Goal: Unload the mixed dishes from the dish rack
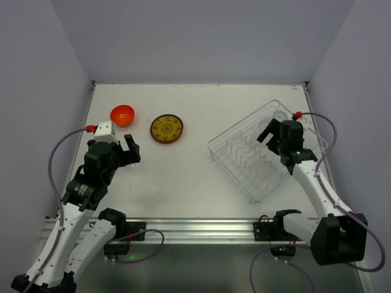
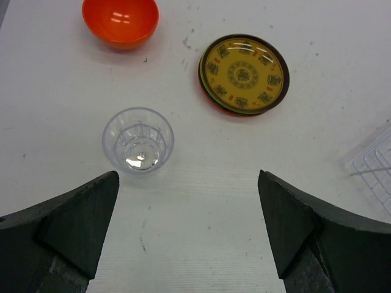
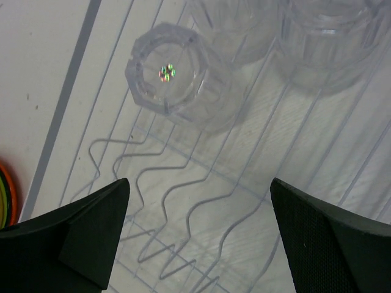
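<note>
My right gripper moves outward and down over the base of the upside-down clear cup [image 1: 264, 123] [image 3: 165, 72] next, since that cup stands closest to the gripper's open fingers.
The orange-red bowl [image 1: 122, 115] stands on the table at the far left, also in the left wrist view [image 2: 120, 21]. A stack of plates with the brown-yellow patterned one on top [image 1: 167, 129] lies to its right [image 2: 244, 74]. One clear cup [image 2: 138, 140] stands upright on the table just ahead of my left gripper [image 2: 188, 183], which is open and empty [image 1: 130, 149]. The dish rack [image 1: 244, 160] sits at the right. My right gripper [image 1: 273, 135] hovers open over it [image 3: 200, 189]. An upside-down clear cup [image 3: 177, 79] and two more cups [image 3: 333, 43] stand in the rack ahead of it.
The rack's wire dividers [image 3: 183, 201] lie directly below my right gripper. The rack's corner [image 2: 376, 165] shows at the right edge of the left wrist view. A plate rim [image 3: 5, 195] shows at the left edge of the right wrist view. White walls enclose the table.
</note>
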Robot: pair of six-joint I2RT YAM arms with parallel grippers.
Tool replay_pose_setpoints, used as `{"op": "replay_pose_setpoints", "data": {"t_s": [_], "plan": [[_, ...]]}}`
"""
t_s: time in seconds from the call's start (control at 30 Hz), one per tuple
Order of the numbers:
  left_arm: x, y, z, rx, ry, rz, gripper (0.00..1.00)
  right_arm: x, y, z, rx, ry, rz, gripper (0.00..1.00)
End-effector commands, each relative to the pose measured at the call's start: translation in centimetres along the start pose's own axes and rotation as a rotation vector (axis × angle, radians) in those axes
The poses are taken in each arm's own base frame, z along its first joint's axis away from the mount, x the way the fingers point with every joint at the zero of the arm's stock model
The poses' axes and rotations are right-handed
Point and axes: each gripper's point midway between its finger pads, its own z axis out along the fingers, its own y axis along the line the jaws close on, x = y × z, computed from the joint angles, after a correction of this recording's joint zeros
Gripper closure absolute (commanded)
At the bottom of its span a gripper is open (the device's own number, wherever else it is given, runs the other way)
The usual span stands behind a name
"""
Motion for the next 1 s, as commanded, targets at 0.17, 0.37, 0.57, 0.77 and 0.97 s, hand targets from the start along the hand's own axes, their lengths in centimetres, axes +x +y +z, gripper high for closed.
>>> {"op": "replay_pose_setpoints", "data": {"t_s": [0.17,0.37,0.57,0.77,0.97], "plan": [[-0.4,-0.9,0.8,-0.017,-0.012,0.005,0.00,-6.6,2.0,2.8,0.163,-0.039,0.004,0.01],[-0.3,-0.8,0.7,-0.024,-0.010,0.004,0.00,-6.7,2.0,5.1,0.239,0.027,-0.040,0.01],[0.1,-0.9,1.2,-0.021,0.008,0.014,0.00,-4.9,2.5,7.6,0.226,0.120,-0.070,0.03],[0.2,-0.8,1.3,-0.034,0.017,0.016,0.00,-3.7,1.7,8.1,0.223,0.109,-0.065,0.07],[0.2,-0.5,1.3,-0.051,0.010,0.010,0.00,-4.1,1.9,8.7,0.227,0.107,-0.081,0.27]]}}
